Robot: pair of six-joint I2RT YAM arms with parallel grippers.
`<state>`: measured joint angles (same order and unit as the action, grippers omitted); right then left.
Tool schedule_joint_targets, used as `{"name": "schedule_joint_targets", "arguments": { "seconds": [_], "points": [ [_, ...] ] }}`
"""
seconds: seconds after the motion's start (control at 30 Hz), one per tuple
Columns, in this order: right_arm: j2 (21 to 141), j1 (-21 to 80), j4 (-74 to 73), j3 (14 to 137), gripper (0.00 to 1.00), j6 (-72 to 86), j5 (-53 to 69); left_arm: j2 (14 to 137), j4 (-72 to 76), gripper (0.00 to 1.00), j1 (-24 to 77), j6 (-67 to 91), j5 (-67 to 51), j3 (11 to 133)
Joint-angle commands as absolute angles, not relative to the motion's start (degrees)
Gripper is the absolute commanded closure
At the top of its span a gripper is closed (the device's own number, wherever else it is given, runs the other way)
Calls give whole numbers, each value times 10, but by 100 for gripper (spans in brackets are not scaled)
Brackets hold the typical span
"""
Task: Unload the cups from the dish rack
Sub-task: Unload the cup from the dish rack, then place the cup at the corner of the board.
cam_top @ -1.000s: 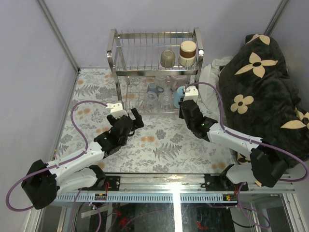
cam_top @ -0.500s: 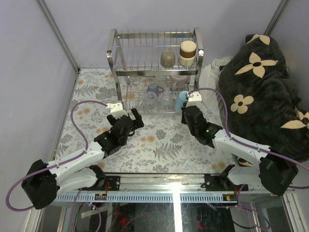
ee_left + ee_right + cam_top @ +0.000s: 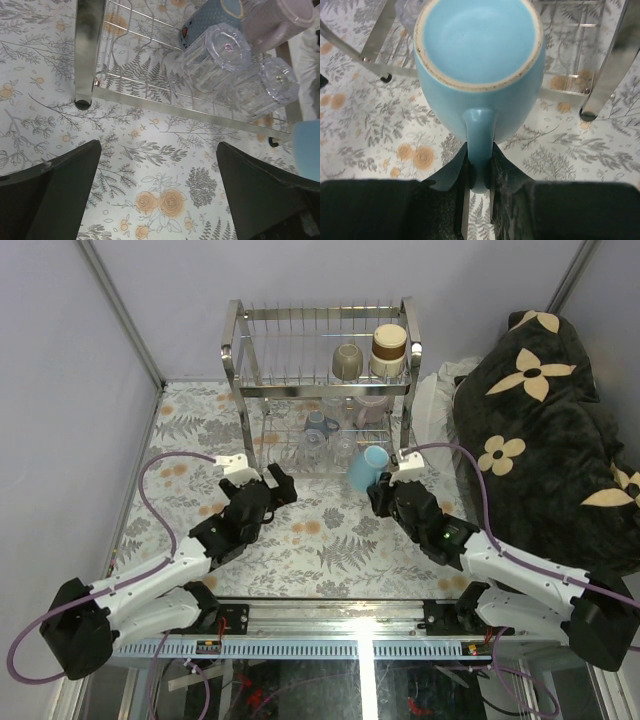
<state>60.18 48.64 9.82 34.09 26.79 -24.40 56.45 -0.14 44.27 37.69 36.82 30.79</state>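
Observation:
I will turn my left gripper next and move it to the light blue mug's rim [image 3: 306,172], which is to its right in the top view, because the mug's handle is taken.
My right gripper [image 3: 378,490] [image 3: 479,167] is shut on the handle of the light blue mug [image 3: 362,469] [image 3: 479,70], holding it just in front of the chrome dish rack [image 3: 232,340]. On the upper tier stand an olive-grey mug [image 3: 347,361] and a brown-and-cream cup [image 3: 389,348]. On the lower tier lie a grey-blue cup [image 3: 318,425] [image 3: 207,17], a pale lilac mug [image 3: 368,406] [image 3: 275,20] and two clear glasses [image 3: 215,57] [image 3: 267,85]. My left gripper [image 3: 274,484] [image 3: 157,200] is open and empty over the tablecloth, in front of the rack's left post [image 3: 89,50].
A dark blanket with cream flowers [image 3: 545,430] fills the right side. The floral tablecloth [image 3: 330,540] lies in front of the rack. A metal rail [image 3: 350,615] runs along the near edge. Grey walls stand left and behind.
My right gripper has drawn the light blue mug out of the rack's lower tier, toward me and slightly left. The left arm has hardly moved.

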Motion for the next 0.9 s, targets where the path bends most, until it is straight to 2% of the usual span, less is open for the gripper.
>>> {"name": "schedule_joint_targets", "arguments": {
  "seconds": [0.0, 0.27, 0.53, 0.87],
  "points": [
    [541, 491, 213, 315, 100, 302, -174, 525, 52, 0, 446, 422, 341, 274],
    [491, 490, 326, 242, 100, 338, -69, 470, 106, 0, 445, 456, 200, 248],
    [475, 490, 464, 187, 100, 392, 2, 438, 272, 0, 443, 518, 82, 168],
    [503, 491, 594, 157, 100, 457, 63, 456, 486, 6, 442, 561, -16, 102]
  ]
}}
